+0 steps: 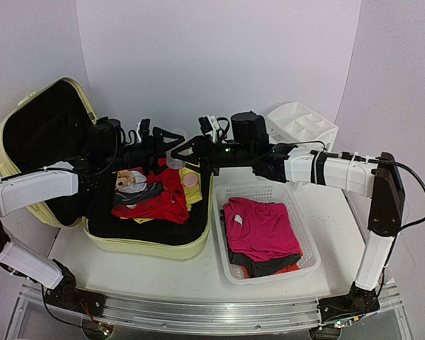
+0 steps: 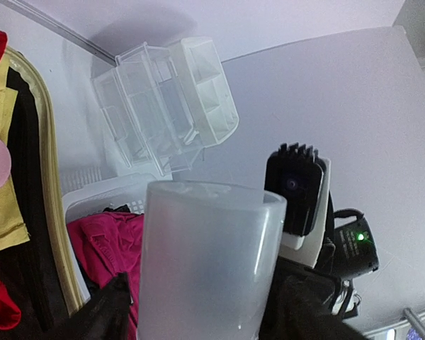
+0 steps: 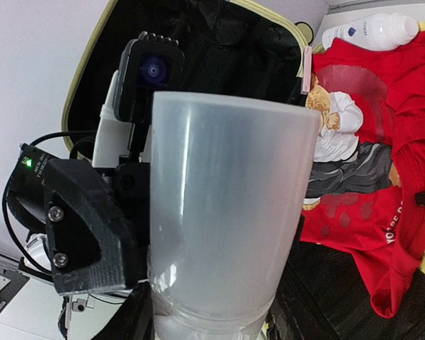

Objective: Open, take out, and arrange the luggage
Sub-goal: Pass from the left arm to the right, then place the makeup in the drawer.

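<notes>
To the right of my right gripper in the top view stands the organizer's open clear drawer: I will swing over it, lower the container inside and release.
The luggage (image 1: 149,244), a pale yellow-green suitcase, lies open on the left with its black-lined lid (image 1: 42,127) tilted back. Red, grey and yellow clothes (image 1: 156,202) lie in it. My two grippers meet above its right half. My left gripper (image 1: 168,145) is opening and my right gripper (image 1: 190,150) is shut on one frosted translucent container (image 1: 175,160), each from its own end. In the left wrist view the container (image 2: 205,262) fills the space inside my left gripper (image 2: 205,315). In the right wrist view the container (image 3: 227,212) sits inside my right gripper (image 3: 212,322).
A white mesh basket (image 1: 308,248) to the right of the suitcase holds a pink garment (image 1: 262,227) on dark clothes. A white drawer organizer (image 1: 302,124) stands at the back right. A white bottle (image 3: 372,30) and a red bear-print shirt (image 3: 368,177) lie in the suitcase.
</notes>
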Available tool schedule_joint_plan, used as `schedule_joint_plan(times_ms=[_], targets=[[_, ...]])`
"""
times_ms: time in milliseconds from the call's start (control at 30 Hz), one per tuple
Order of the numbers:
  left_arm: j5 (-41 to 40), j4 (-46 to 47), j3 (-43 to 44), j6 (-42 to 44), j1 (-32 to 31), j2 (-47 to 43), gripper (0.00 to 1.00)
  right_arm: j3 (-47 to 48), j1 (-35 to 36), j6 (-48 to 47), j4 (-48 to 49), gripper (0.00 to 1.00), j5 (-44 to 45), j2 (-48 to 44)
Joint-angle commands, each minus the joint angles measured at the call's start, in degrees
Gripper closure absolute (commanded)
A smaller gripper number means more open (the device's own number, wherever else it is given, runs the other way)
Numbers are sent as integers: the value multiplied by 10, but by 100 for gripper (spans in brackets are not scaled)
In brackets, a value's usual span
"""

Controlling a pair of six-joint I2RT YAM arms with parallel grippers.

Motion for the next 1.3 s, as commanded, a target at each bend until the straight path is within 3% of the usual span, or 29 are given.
schedule_joint_plan(times_ms=[0,100,267,533,733,1267], targets=[[-9,29,-20,49,-3,-42,17,-3,1,-35,-3,63,20,-30],[-39,10,-49,83,8,-80,1,-23,-12,-94,-67,63,45,-65],[-88,-119,-54,185,24,-146,0,-54,-51,-206,-201,64,103,-145],[-190,-373,30,339,24,-171,0,-29,-100,-385,-387,67,269,-208],[-222,-410,39,370,24,-172,0,1,-133,-425,-431,69,347,-202],[-235,-425,46,376,24,-155,0,44,-198,-439,-450,70,379,-183]])
